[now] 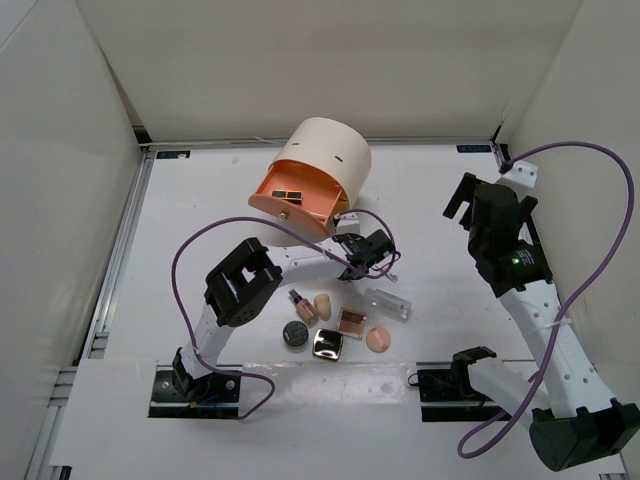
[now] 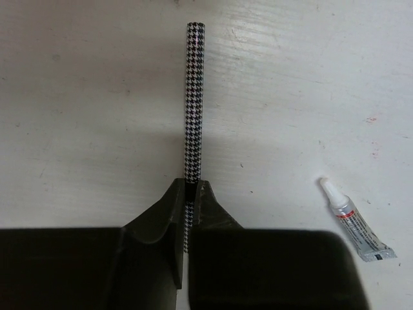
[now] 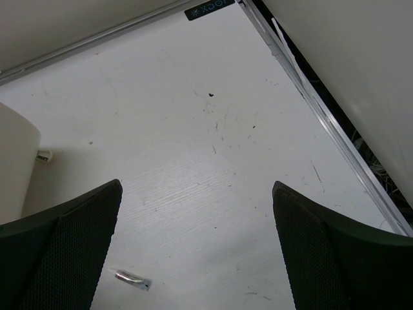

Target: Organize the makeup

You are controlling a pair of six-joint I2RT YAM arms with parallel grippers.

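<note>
My left gripper rises next, shifts left in the top view over the orange drawer's bottom and releases the pencil (image 2: 195, 97), since the drawer is open.
My left gripper (image 2: 191, 187) is shut on a slim black-and-white houndstooth pencil (image 2: 195, 97), which lies along the table away from the jaws. In the top view this gripper (image 1: 366, 252) is just in front of the orange drawer. Nearer the arms lie a black round compact (image 1: 295, 334), a shiny square compact (image 1: 327, 345), a brown square compact (image 1: 352, 320), a peach puff (image 1: 379, 340), a beige sponge (image 1: 322, 307) and a clear case (image 1: 388, 302). My right gripper (image 1: 465, 205) is open and empty above bare table at the right, as the right wrist view (image 3: 197, 187) shows.
A large cream cylinder (image 1: 325, 160) with an open orange drawer (image 1: 295, 195) stands at the back centre. A small silver tube (image 2: 357, 223) lies right of the left gripper, also seen in the right wrist view (image 3: 132, 279). White walls surround the table.
</note>
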